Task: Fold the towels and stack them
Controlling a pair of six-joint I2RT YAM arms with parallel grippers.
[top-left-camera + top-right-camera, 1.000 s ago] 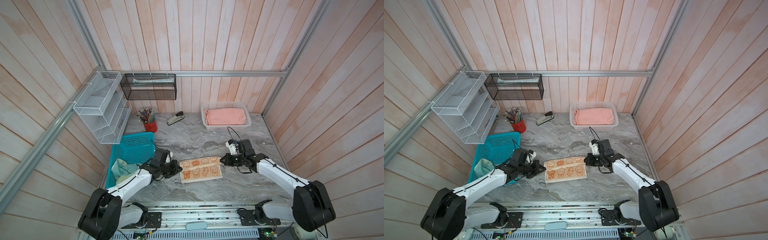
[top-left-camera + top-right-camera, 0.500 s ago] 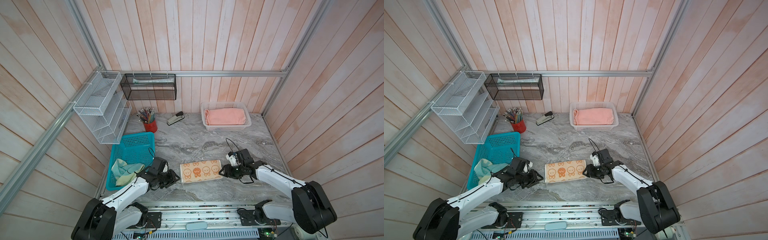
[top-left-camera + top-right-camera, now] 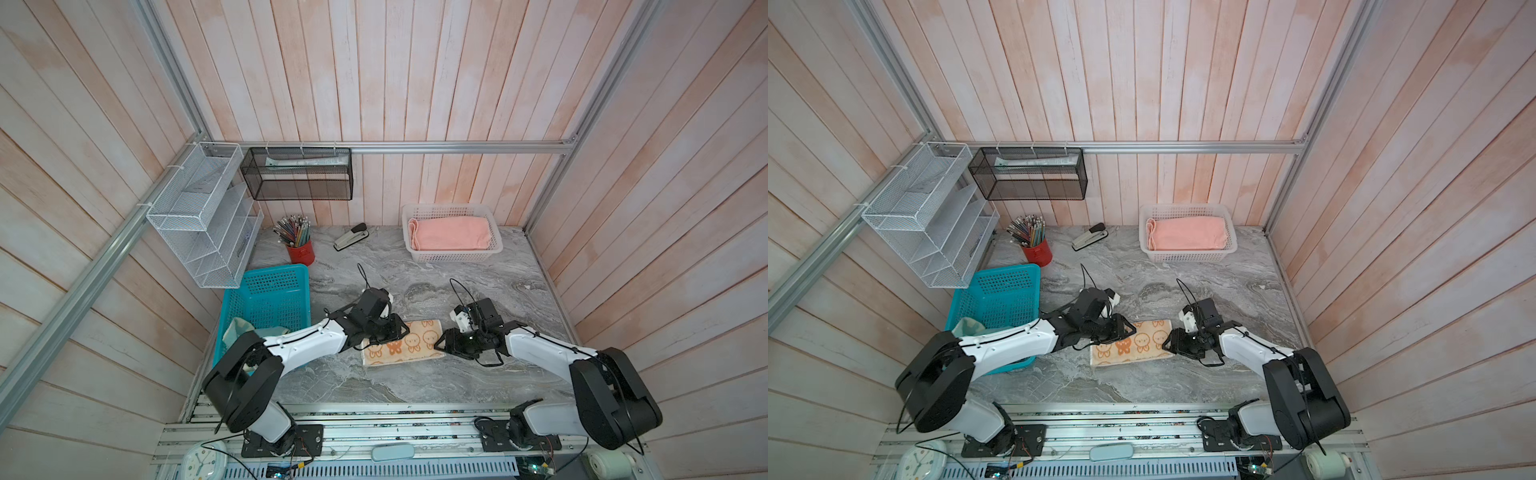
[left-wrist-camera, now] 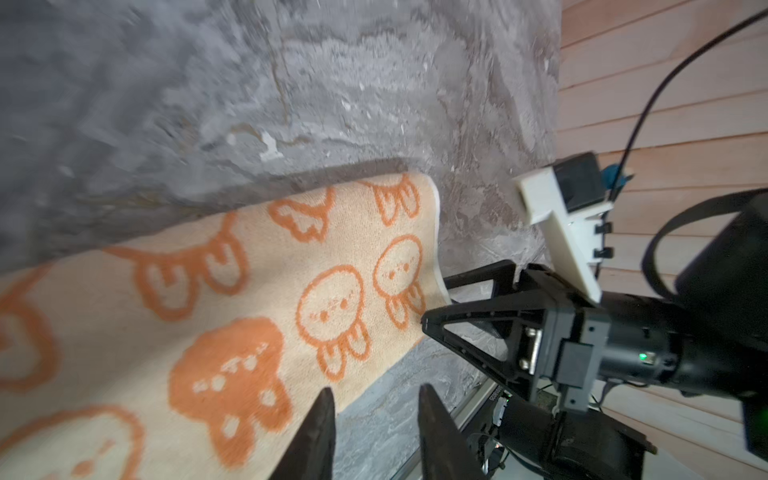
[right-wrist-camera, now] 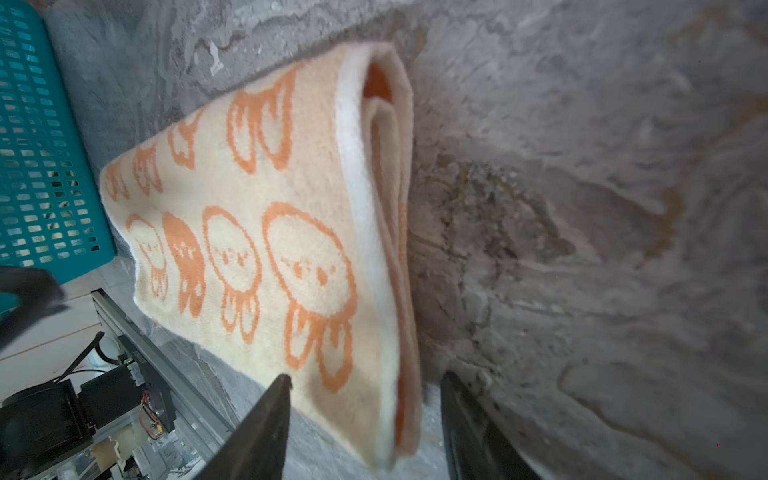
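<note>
My right gripper has only the towel's near corner between its open fingers, so it will slide outward and toward my left gripper and close on the towel's layered end (image 3: 439, 330) (image 5: 393, 344).
The orange-and-cream bunny towel (image 3: 415, 347) (image 3: 1142, 345) lies folded into a strip on the grey marble table (image 3: 415, 286), near its front. My left gripper (image 3: 403, 330) (image 3: 1131, 329) hovers over the strip's left half. In the left wrist view its jaws (image 4: 374, 403) are open, with only the towel's (image 4: 249, 316) edge and table between them. My right gripper (image 3: 438, 345) (image 3: 1166, 343) (image 4: 436, 303) is at the strip's right end, open. The towel's layered end (image 5: 386, 249) sits loose between its fingers (image 5: 270, 411). A folded salmon-pink towel (image 3: 451, 234) (image 3: 1187, 234) fills the white basket.
A teal basket (image 3: 270, 299) at the left holds a crumpled pale towel (image 3: 239, 328). The white basket (image 3: 453, 257) stands at the back right. A red pencil cup (image 3: 300, 252) and a stapler (image 3: 351, 237) are at the back. Wire racks (image 3: 199, 216) hang on the left wall.
Both grippers let go of the bunny towel's ends and opened after folding it narrower. My left gripper swung out to the left, then back over the towel.
</note>
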